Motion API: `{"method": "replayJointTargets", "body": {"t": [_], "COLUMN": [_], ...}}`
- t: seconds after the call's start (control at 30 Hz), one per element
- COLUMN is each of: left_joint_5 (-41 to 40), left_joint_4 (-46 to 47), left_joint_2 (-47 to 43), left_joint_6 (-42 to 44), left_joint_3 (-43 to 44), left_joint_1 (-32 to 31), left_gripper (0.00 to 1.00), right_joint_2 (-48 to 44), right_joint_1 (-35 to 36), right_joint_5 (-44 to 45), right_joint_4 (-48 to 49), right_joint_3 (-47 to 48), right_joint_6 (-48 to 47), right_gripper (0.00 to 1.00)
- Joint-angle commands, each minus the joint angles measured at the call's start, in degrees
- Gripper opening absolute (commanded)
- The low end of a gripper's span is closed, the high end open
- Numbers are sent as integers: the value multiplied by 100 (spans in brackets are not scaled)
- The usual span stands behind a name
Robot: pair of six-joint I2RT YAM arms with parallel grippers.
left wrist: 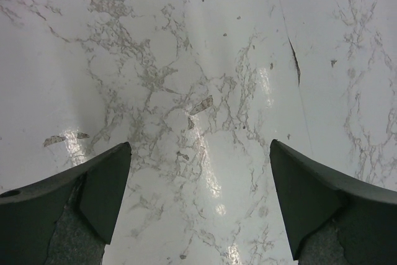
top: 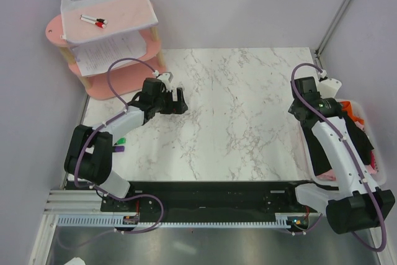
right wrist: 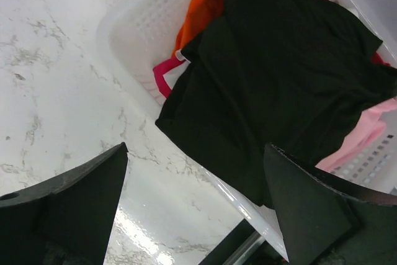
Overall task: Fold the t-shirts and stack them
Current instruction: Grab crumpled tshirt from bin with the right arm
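Note:
The black t-shirt's edge (top: 311,146) (right wrist: 208,148) is draped over the basket's rim, and my right gripper will lower onto it with open fingers, since this shirt is uppermost on the orange and pink ones.
The t-shirts lie heaped in a white basket (top: 379,153) at the table's right edge. A black t-shirt (right wrist: 279,72) lies on top and hangs over the basket's near rim (right wrist: 133,60). An orange t-shirt (right wrist: 201,4) and a pink t-shirt (right wrist: 360,134) show beneath it; the black t-shirt (top: 322,153) and the orange t-shirt (top: 355,111) also show from above. My right gripper (right wrist: 196,148) hovers open beside the basket rim, with nothing between its fingers. My left gripper (top: 178,100) is open over bare marble (left wrist: 200,144) at the table's left, far from the shirts.
A pink tiered shelf (top: 53,29) stands at the back left, holding white paper sheets (top: 108,51) and markers (top: 93,20). Small green and purple objects (top: 119,145) lie by the left arm. Grey walls close in the table on the left and right.

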Motion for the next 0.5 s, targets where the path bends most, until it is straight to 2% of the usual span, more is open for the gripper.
{"method": "replayJointTargets", "body": {"t": [0.0,0.03,0.07,0.47], "left_joint_5": [290,299,316,132], "left_joint_4": [278,287,278,-74], "left_joint_2": [-4,-31,-74,-426], "left_joint_6": [-128,-137,-137,-31], "left_joint_3": [7,-1,-2,130], "left_joint_1": [-38,-29,-38,-55], "left_gripper": [100,100,100,100], "right_joint_2": [79,131,167,765], "right_joint_1": [-7,-7,-16,-174], "right_joint_5": [317,265,221,290], "right_joint_4": [-562,-518,-448,53], "right_joint_3": [-7,-51,-147,-640], "right_joint_6": [559,594,568,427], "right_gripper": [98,98,90,88]}}
